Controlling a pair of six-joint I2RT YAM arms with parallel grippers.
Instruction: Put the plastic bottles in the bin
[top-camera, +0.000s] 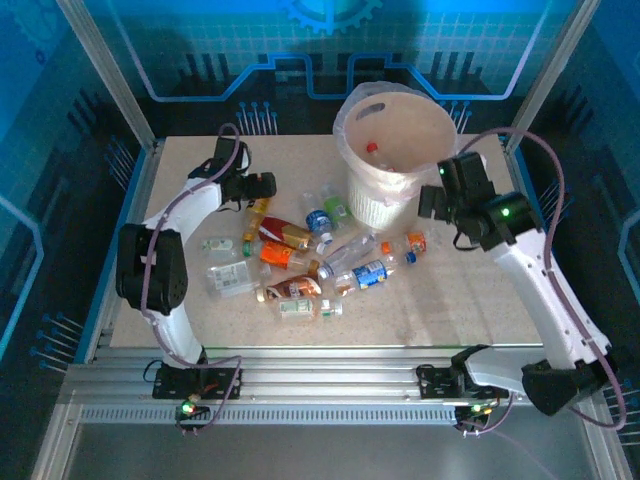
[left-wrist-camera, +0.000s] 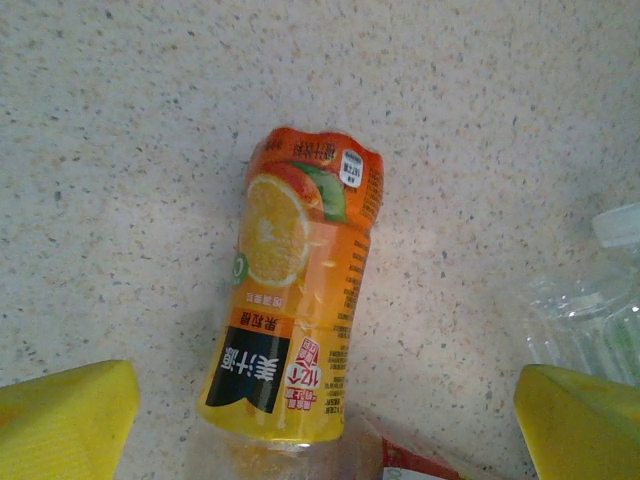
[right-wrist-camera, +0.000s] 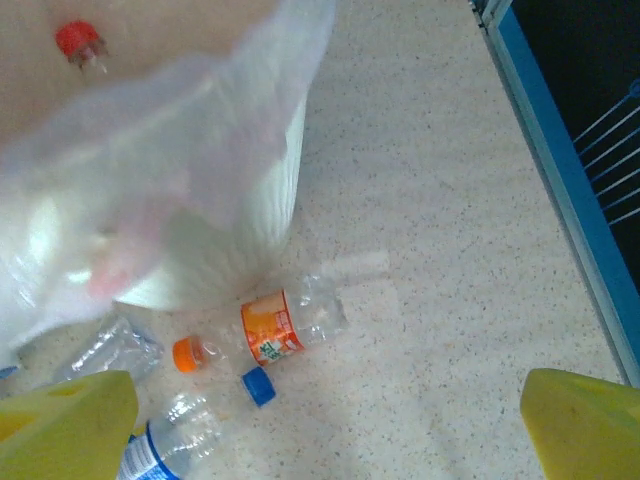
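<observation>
I next need to ease my left gripper down and outward onto the orange-juice bottle's orange-labelled far end (left-wrist-camera: 307, 215), below and outward of its fingers, since bare tabletop surrounds it.
Several plastic bottles (top-camera: 300, 262) lie scattered on the table's middle. The white ribbed bin (top-camera: 385, 200), lined with a bag, stands at the back and holds a red-capped bottle (top-camera: 372, 149). My left gripper (top-camera: 264, 186) hovers open over an orange-juice bottle (left-wrist-camera: 298, 300) that lies between its yellow fingers (left-wrist-camera: 62, 420) without touching them. My right gripper (top-camera: 430, 203) hangs open beside the bin's right wall (right-wrist-camera: 272, 195), above an orange-labelled clear bottle (right-wrist-camera: 290, 325) and a blue-capped bottle (right-wrist-camera: 165, 440). Nothing is between its fingers (right-wrist-camera: 585, 425).
A clear bottle (left-wrist-camera: 590, 315) lies right of the juice bottle, and a red-labelled one (left-wrist-camera: 425, 465) touches its neck end. The bag's loose edge (right-wrist-camera: 180, 120) hangs over the bin's side. A blue frame rail (right-wrist-camera: 560, 170) borders the table on the right.
</observation>
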